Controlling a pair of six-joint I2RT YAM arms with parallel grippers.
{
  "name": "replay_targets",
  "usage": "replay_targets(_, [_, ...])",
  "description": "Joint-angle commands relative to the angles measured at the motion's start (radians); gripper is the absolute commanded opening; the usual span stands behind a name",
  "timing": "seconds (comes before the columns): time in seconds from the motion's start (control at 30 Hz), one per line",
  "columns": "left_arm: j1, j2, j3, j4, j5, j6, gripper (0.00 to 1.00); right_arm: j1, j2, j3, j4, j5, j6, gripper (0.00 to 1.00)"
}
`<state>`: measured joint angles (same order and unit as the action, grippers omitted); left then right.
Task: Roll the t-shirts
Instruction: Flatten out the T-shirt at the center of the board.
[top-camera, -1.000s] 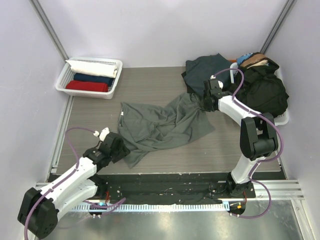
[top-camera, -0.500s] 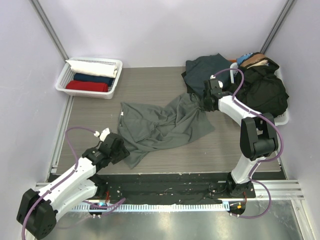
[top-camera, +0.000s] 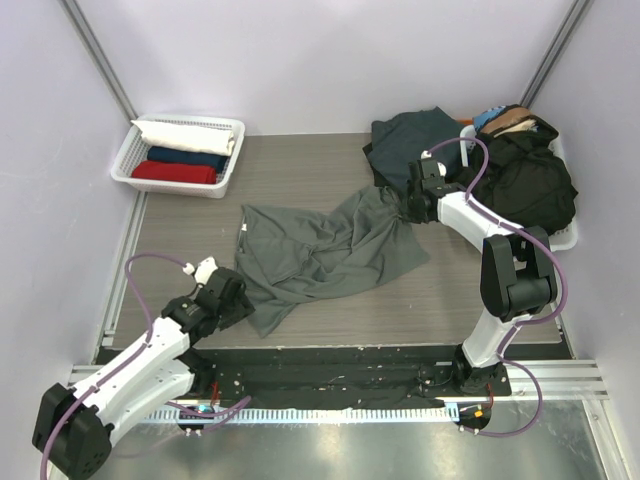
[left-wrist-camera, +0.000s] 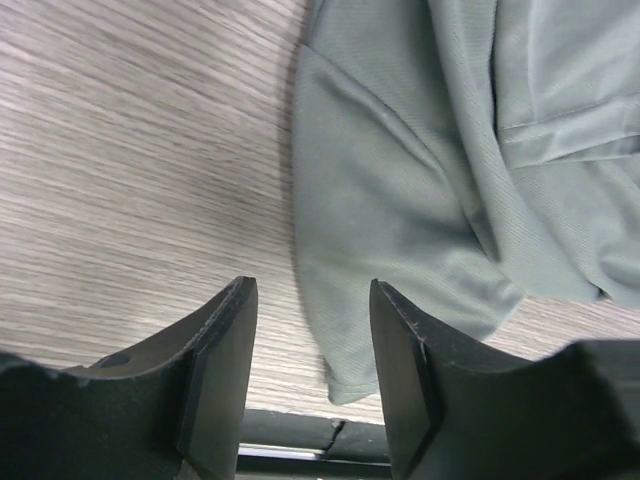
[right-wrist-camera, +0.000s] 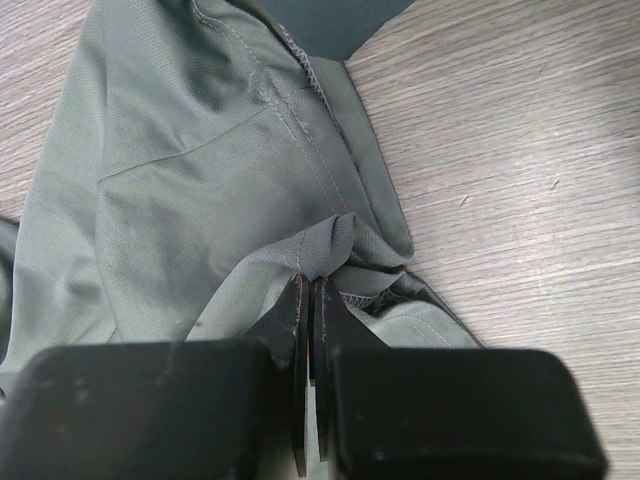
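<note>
The shirt's near corner lies between the open fingers of my left gripper, unpinched. I should next lower my left gripper toward the right in the top view and close it on that corner.
A grey-green t-shirt (top-camera: 320, 250) lies crumpled and spread across the middle of the table. My right gripper (top-camera: 402, 206) is at its far right edge, shut on a bunched fold of that shirt's hem (right-wrist-camera: 335, 245); in the right wrist view the gripper (right-wrist-camera: 312, 288) has its jaws pressed together on the cloth. My left gripper (top-camera: 236, 299) stands open at the shirt's near-left corner. In the left wrist view that corner (left-wrist-camera: 400, 250) lies flat on the table between the spread fingers of the gripper (left-wrist-camera: 311, 292), not pinched.
A white basket (top-camera: 128, 160) at the back left holds rolled white (top-camera: 190, 134), navy (top-camera: 188, 157) and red (top-camera: 173, 172) shirts. A dark teal shirt (top-camera: 410, 135) lies behind the right gripper. A black shirt (top-camera: 525, 180) is heaped over a basket at the right. A black strip (left-wrist-camera: 300, 430) marks the table's near edge.
My left gripper has shifted slightly toward the near left, staying open beside the shirt's corner. The right gripper and the cloth it holds have not moved.
</note>
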<state>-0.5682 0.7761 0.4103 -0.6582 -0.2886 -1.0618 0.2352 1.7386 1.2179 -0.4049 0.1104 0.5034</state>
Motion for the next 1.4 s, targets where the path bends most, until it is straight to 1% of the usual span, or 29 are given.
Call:
replay_targets(0.0, [-0.004,0.02,-0.008,0.057,0.078,-0.003,0.51,-0.005,-0.056,0.006,0.032,-0.005,0.006,0.01])
replay_targets(0.1, [-0.025,0.043,-0.018,0.072,0.106,-0.029,0.48,-0.007,-0.056,0.005,0.034,-0.008,0.006,0.01])
replay_targets(0.13, [-0.03,0.038,-0.022,0.072,0.101,-0.033,0.45,-0.007,-0.056,0.005,0.034,-0.009,0.007,0.01])
replay_targets(0.3, [-0.062,0.02,-0.027,0.037,0.042,-0.055,0.45,-0.008,-0.056,-0.001,0.038,-0.008,0.009,0.01])
replay_targets(0.4, [-0.079,0.052,-0.033,0.064,0.058,-0.063,0.43,-0.008,-0.057,-0.003,0.043,-0.009,0.011,0.01])
replay_targets(0.5, [-0.099,0.104,-0.036,0.117,0.065,-0.07,0.39,-0.008,-0.057,-0.009,0.046,-0.015,0.012,0.01])
replay_targets(0.57, [-0.117,0.12,-0.036,0.143,0.055,-0.072,0.25,-0.008,-0.06,-0.008,0.044,-0.017,0.011,0.01])
replay_targets(0.6, [-0.121,0.118,-0.041,0.153,0.054,-0.073,0.13,-0.008,-0.066,-0.012,0.044,-0.017,0.011,0.01])
replay_targets(0.67, [-0.122,0.104,-0.044,0.169,0.054,-0.063,0.0,-0.01,-0.079,-0.017,0.044,-0.017,0.007,0.01])
replay_targets(0.7, [-0.122,0.076,-0.036,0.163,0.048,-0.058,0.0,-0.011,-0.096,-0.024,0.046,-0.017,0.006,0.01])
replay_targets(0.77, [-0.122,0.037,-0.007,0.089,0.005,-0.04,0.0,-0.01,-0.117,-0.032,0.041,-0.011,0.003,0.01])
replay_targets(0.83, [-0.122,-0.032,0.051,-0.004,-0.026,-0.014,0.0,-0.011,-0.154,-0.037,0.028,-0.008,0.001,0.01])
replay_targets(0.9, [-0.122,-0.066,0.097,-0.069,-0.056,0.002,0.0,-0.011,-0.18,-0.028,0.006,-0.009,-0.002,0.01])
replay_targets(0.93, [-0.121,-0.087,0.146,-0.119,-0.061,0.011,0.0,-0.01,-0.203,-0.021,0.0,-0.011,0.001,0.01])
replay_targets(1.07, [-0.119,-0.1,0.234,-0.156,-0.015,0.026,0.0,-0.008,-0.229,0.032,-0.035,-0.009,0.004,0.01])
replay_targets(1.17, [-0.113,-0.1,0.329,-0.198,-0.023,0.06,0.0,-0.013,-0.179,0.116,-0.064,-0.011,0.004,0.01])
replay_targets(1.2, [-0.102,-0.1,0.352,-0.216,-0.03,0.074,0.0,-0.014,-0.157,0.184,-0.077,-0.012,0.004,0.01])
replay_targets(1.37, [-0.046,-0.055,0.533,-0.267,-0.037,0.164,0.0,-0.031,-0.004,0.389,-0.121,-0.018,0.014,0.01])
